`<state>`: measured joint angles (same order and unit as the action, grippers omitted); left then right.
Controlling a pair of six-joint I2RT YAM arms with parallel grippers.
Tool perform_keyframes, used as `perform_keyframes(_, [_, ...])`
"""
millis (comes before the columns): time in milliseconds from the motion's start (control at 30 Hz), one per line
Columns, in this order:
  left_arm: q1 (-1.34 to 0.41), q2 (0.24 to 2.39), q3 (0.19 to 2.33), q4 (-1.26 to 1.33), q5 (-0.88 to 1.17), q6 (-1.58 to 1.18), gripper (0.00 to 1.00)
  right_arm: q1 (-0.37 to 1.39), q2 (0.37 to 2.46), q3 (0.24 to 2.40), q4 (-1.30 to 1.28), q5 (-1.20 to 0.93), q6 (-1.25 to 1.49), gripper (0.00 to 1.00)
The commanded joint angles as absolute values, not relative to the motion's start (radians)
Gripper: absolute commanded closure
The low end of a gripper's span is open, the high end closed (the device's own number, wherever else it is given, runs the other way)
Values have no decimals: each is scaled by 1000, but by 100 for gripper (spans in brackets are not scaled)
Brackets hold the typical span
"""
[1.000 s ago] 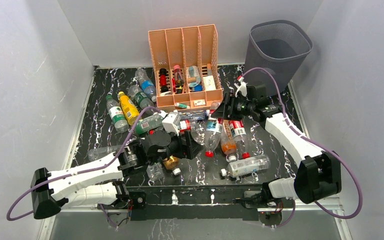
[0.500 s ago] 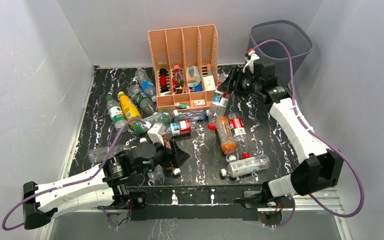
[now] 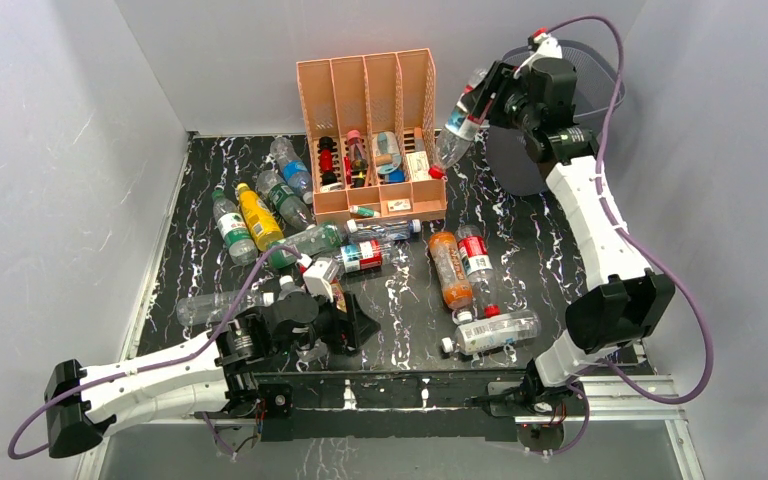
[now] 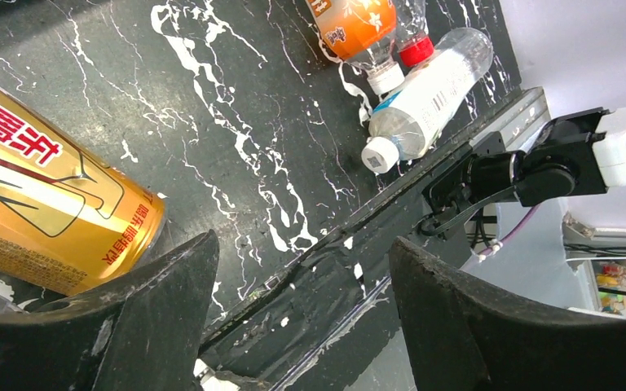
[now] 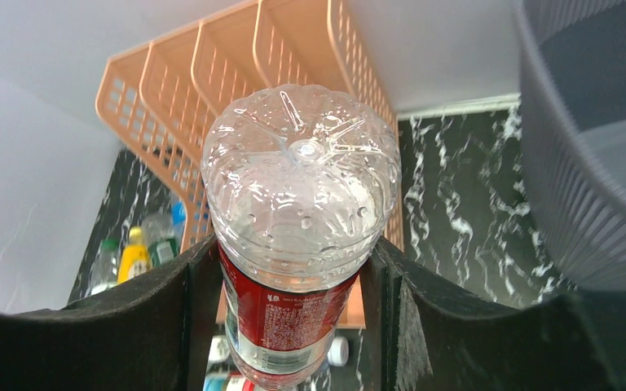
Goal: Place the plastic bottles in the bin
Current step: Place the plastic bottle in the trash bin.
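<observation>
The right gripper goes sideways next and releases the bottle over the bin's opening (image 3: 592, 80) (image 5: 607, 90), as the bin lies to the gripper's right in the top view.
My right gripper (image 3: 478, 103) is shut on a clear bottle with a red label (image 3: 460, 122), held high in the air, cap down, just left of the dark grey mesh bin (image 3: 516, 168). In the right wrist view the bottle (image 5: 301, 187) sits between the gripper (image 5: 293, 285) fingers, with the bin (image 5: 587, 163) at the right. My left gripper (image 3: 356, 325) is open and empty, low near the table's front edge; an amber bottle with a gold label (image 4: 41, 204) lies just beside the gripper (image 4: 301, 248). Several other bottles lie on the table.
A peach organizer (image 3: 370, 100) stands at the back centre. An orange bottle (image 3: 448, 268), a red-labelled one (image 3: 476, 260) and a clear one (image 3: 490, 332) lie right of centre. A yellow bottle (image 3: 256, 215) and green ones (image 3: 282, 200) cluster at the left.
My right gripper has lifted the red-labelled bottle off the table, up and back to beside the bin. My left arm has drawn back toward the front edge, gripper open.
</observation>
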<state>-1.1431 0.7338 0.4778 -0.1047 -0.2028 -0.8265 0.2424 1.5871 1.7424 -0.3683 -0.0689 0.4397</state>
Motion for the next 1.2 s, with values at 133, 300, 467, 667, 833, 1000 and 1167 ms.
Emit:
perform_keyframes(133, [-1149, 746, 499, -112, -200, -790, 24, 165, 1559, 1792, -139, 21, 422, 52])
perform_keyframes(300, [-1149, 803, 500, -72, -185, -790, 24, 110, 1515, 1756, -30, 45, 419, 50])
perform_keyframes(467, [-1149, 845, 499, -33, -177, -788, 24, 80, 1493, 1744, 57, 127, 379, 49])
perform_keyframes(667, [-1149, 897, 517, -21, -174, -770, 23, 71, 1496, 1718, 161, 237, 318, 48])
perform_keyframes(833, [-1149, 904, 517, -26, -183, -769, 23, 67, 1501, 1659, 287, 337, 266, 47])
perform_keyframes(1000, [-1149, 909, 511, -23, -187, -782, 23, 60, 1527, 1653, 361, 423, 206, 46])
perform_keyframes(1167, [-1149, 928, 513, -16, -192, -785, 23, 35, 1533, 1643, 408, 444, 189, 44])
